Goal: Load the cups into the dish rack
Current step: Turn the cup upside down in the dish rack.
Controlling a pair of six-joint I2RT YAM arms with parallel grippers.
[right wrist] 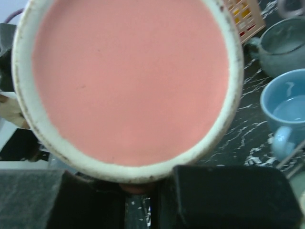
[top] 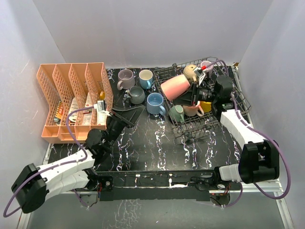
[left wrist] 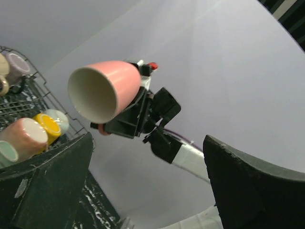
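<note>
The rack's far corner by the tan cup (top: 173, 72) is empty. My right gripper should move outward and down, tip the pink cup so its opening faces down, and then let it go in that corner.
My right gripper (top: 194, 91) is shut on the handle of a big pink cup (top: 175, 87) and holds it on its side above the left part of the dark wire dish rack (top: 241, 102). The cup's base fills the right wrist view (right wrist: 133, 81), above the right gripper (right wrist: 143, 191). In the left wrist view the pink cup (left wrist: 102, 88) hangs in the air. Green (top: 177, 113), pink (top: 193, 110), yellow (top: 206, 106) and tan (top: 190, 71) cups lie in the rack. Mauve (top: 125, 78), light blue (top: 146, 78), grey (top: 136, 94) and blue (top: 155, 103) cups stand on the table. My left gripper (top: 126, 114) is open and empty, high over the table.
An orange plastic organiser (top: 74, 100) stands at the far left with small items in it. White walls close in the back and sides. The right wrist view shows the grey cup (right wrist: 281, 47) and the blue cup (right wrist: 286, 109) beside the rack.
</note>
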